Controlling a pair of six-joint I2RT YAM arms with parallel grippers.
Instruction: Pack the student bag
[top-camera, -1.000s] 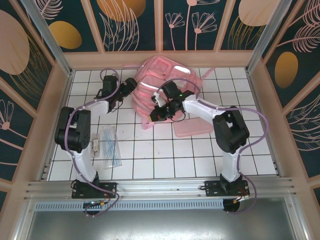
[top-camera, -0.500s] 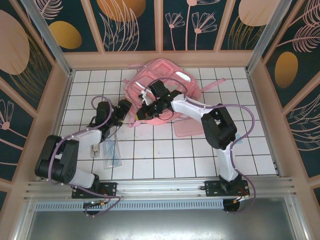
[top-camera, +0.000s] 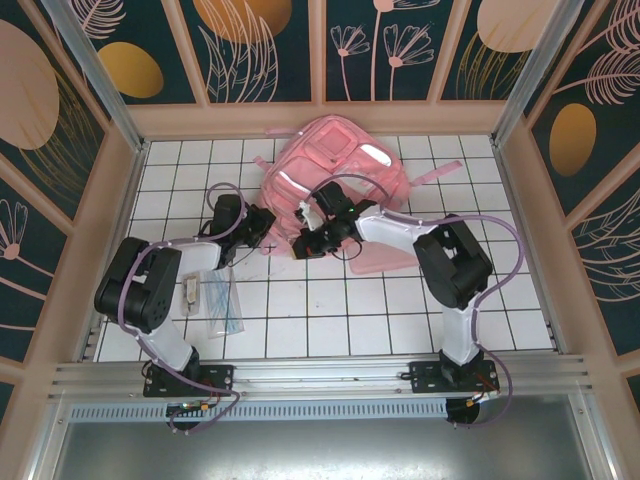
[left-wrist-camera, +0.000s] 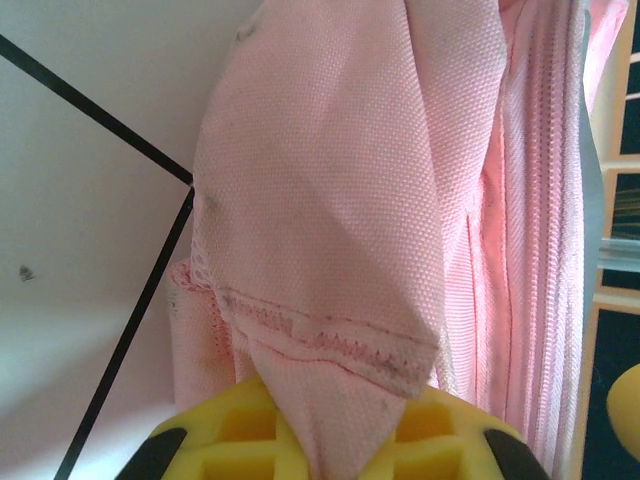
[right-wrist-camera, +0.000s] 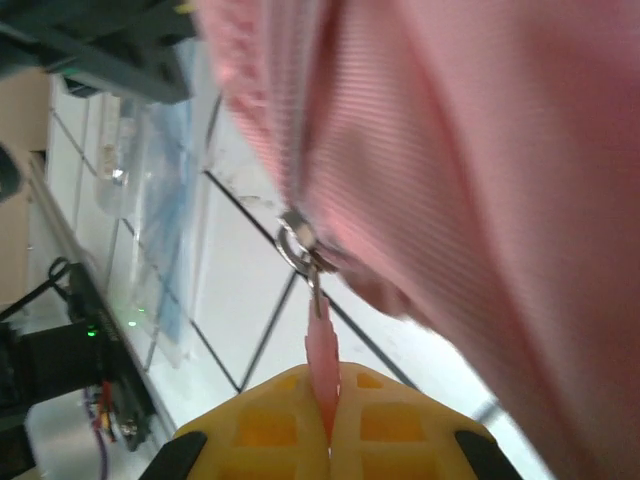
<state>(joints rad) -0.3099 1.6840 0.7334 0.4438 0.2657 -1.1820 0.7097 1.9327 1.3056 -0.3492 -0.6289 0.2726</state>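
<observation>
The robot's right gripper should next pull the zipper pull tab toward the pencil case (top-camera: 386, 260) and let go of it, because the case lies beside the tab, opposite the fold that the left gripper holds.
The student bag (top-camera: 335, 160), a big pink backpack with shiny silver strips, lies at the back middle of the tiled table. My left gripper (top-camera: 263, 233) is at its near-left edge. In the left wrist view its yellow fingertips (left-wrist-camera: 245, 425) are shut on a stitched fold of the bag's pink fabric (left-wrist-camera: 330, 200). My right gripper (top-camera: 301, 243) sits just to the right, at the bag's near edge. Its yellow fingers (right-wrist-camera: 385, 415) pinch the pink zipper pull tab (right-wrist-camera: 321, 350), which hangs from a metal ring (right-wrist-camera: 296, 246) on the bag (right-wrist-camera: 480, 150).
A flat pink pencil case (top-camera: 388, 260) lies under the right arm's forearm. A clear plastic packet with blue pens (top-camera: 222, 302) and a small white item (top-camera: 190, 293) lie near the left arm. The packet (right-wrist-camera: 160, 200) also appears in the right wrist view. Walls enclose the table.
My left gripper came to the bag's near-left edge and shut on its fabric. The right gripper shifted with the zipper pull, and the bag now lies flatter.
</observation>
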